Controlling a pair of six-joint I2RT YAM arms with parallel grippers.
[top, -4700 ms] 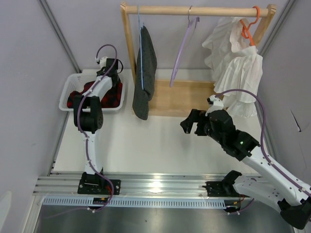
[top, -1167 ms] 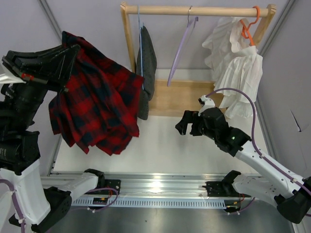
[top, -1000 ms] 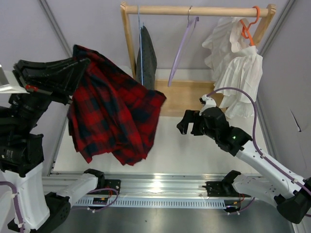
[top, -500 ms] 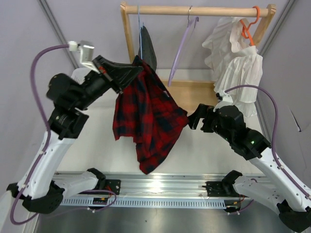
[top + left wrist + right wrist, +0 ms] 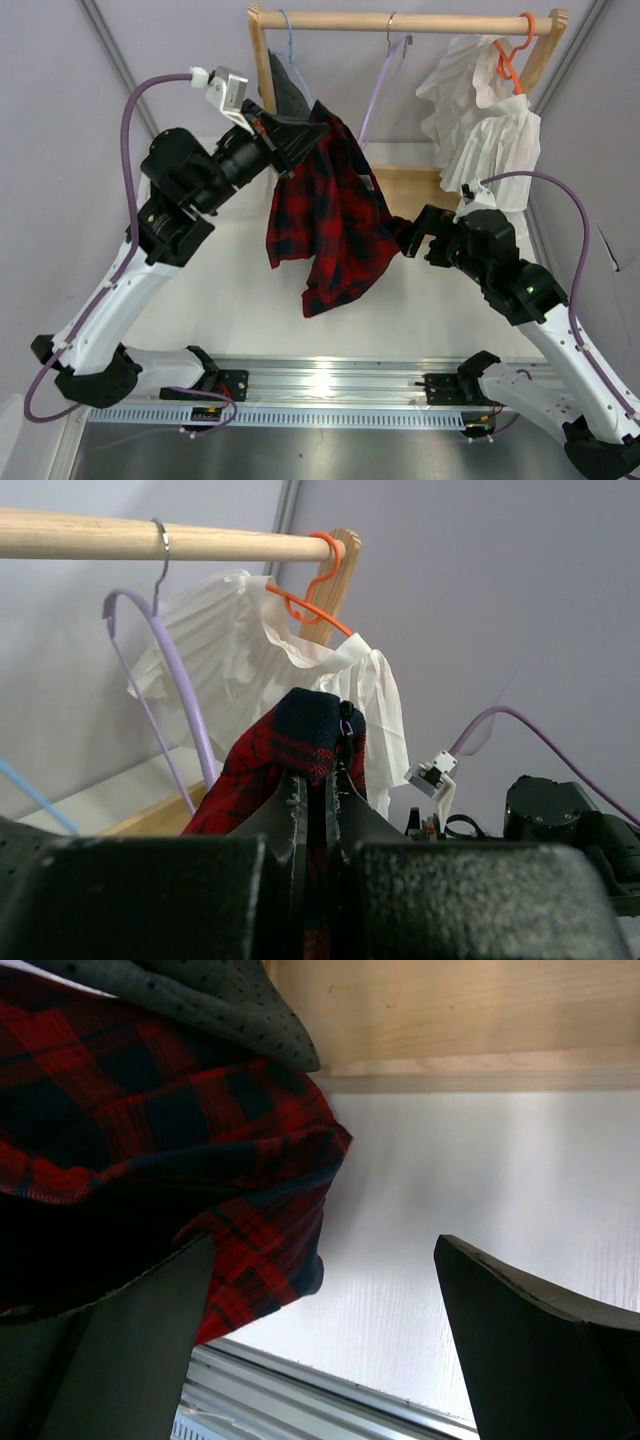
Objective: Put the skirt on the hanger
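The skirt's loose corner (image 5: 397, 228) (image 5: 332, 1146) sticks out toward the open fingers of the robot's right gripper, so the right gripper needs to go down and to the left in the top view onto this corner next.
The red-and-navy plaid skirt (image 5: 330, 215) hangs in the air in front of the rack, pinched at its top edge by my left gripper (image 5: 320, 128), which is shut on it. In the left wrist view the fabric (image 5: 300, 730) bunches above the closed fingertips (image 5: 292, 792). The lilac hanger (image 5: 380, 90) hangs by its silver hook from the rail just right of the skirt's top; its lower part is hidden behind the fabric. My right gripper (image 5: 410, 240) stands open beside the skirt's right edge, with the hem (image 5: 250, 1220) by its left finger (image 5: 150, 1340).
A dark grey speckled garment (image 5: 285, 85) on a light blue hanger hangs left of the skirt. A white ruffled garment (image 5: 480, 130) on an orange hanger (image 5: 510, 60) hangs at the right. The wooden rail (image 5: 440, 20) and base (image 5: 415, 190) stand behind. A metal rail (image 5: 320, 385) runs along the near edge.
The left arm has swung the skirt right and back, from the left side up to the rack beside the lilac hanger. The right gripper has shifted slightly right, staying open.
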